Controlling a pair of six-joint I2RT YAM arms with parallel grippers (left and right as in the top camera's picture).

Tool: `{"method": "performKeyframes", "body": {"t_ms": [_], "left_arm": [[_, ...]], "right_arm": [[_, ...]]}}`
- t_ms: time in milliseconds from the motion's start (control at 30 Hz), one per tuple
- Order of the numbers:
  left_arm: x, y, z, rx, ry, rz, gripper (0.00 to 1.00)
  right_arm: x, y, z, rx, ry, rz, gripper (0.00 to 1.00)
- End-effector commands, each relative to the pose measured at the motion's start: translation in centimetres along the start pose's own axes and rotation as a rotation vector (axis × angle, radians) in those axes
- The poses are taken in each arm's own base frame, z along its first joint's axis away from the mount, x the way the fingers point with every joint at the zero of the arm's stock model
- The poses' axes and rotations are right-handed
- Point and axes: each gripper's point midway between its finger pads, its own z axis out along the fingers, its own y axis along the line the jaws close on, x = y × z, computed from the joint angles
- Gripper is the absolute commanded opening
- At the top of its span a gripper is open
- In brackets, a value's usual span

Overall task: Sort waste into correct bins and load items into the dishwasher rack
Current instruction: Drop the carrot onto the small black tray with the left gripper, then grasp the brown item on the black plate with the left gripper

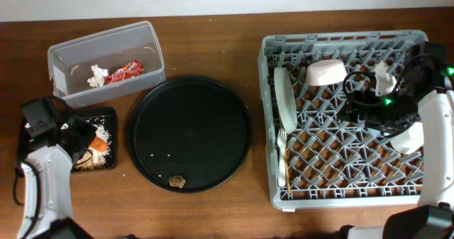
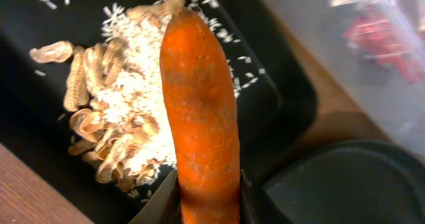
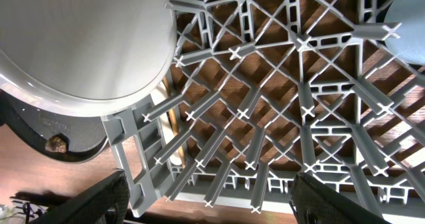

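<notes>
The orange carrot [image 1: 99, 145] should go down onto the scraps in the shallow black tray and be released by my left gripper, since food waste is already there.
My left gripper [image 2: 209, 207] is shut on the orange carrot [image 2: 201, 111] and holds it over the shallow black tray [image 2: 40, 117], which carries beige rice-like scraps [image 2: 129, 98]. In the overhead view the carrot [image 1: 99, 145] is over that tray [image 1: 28, 157]. The clear tub [image 1: 106, 37] holds the tissue [image 1: 97, 76] and the red wrapper [image 1: 126, 71]. The grey rack [image 1: 347, 193] holds the plate [image 1: 285, 101] on edge, the bowl [image 1: 325, 72], the fork [image 1: 282, 157] and a white cup [image 1: 383, 76]. My right gripper [image 3: 209, 204] is open and empty above the rack floor [image 3: 279, 104], beside the plate [image 3: 80, 38]. A light blue cup [image 3: 408, 11] shows at the edge.
The large round black tray [image 1: 189, 125] lies between the bins and the rack, with a small brown scrap [image 1: 176, 181] near its front rim. The tub [image 2: 372, 51] and the round tray [image 2: 352, 184] are close to the right of the held carrot.
</notes>
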Motion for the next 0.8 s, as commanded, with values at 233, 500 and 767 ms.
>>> {"method": "performKeyframes", "body": {"t_ms": [233,500,767], "left_arm": [[2.7,4.6,5.5,-0.225,0.155,0.009,0.18],[2.0,0.4,1.6,-0.034,0.156,0.011,0.51],[13.9,-8.6,-5.4,0.195,0.323,0.422,0.55]], "right_arm": [[-0.2,0.0,-0.3,0.001,-0.012,-0.001,0.81],[-0.2,0.0,-0.3,0.001,-0.012,-0.001,0.81],[-0.3,0.0,-0.3,0.002,-0.015,-0.002,0.81]]}}
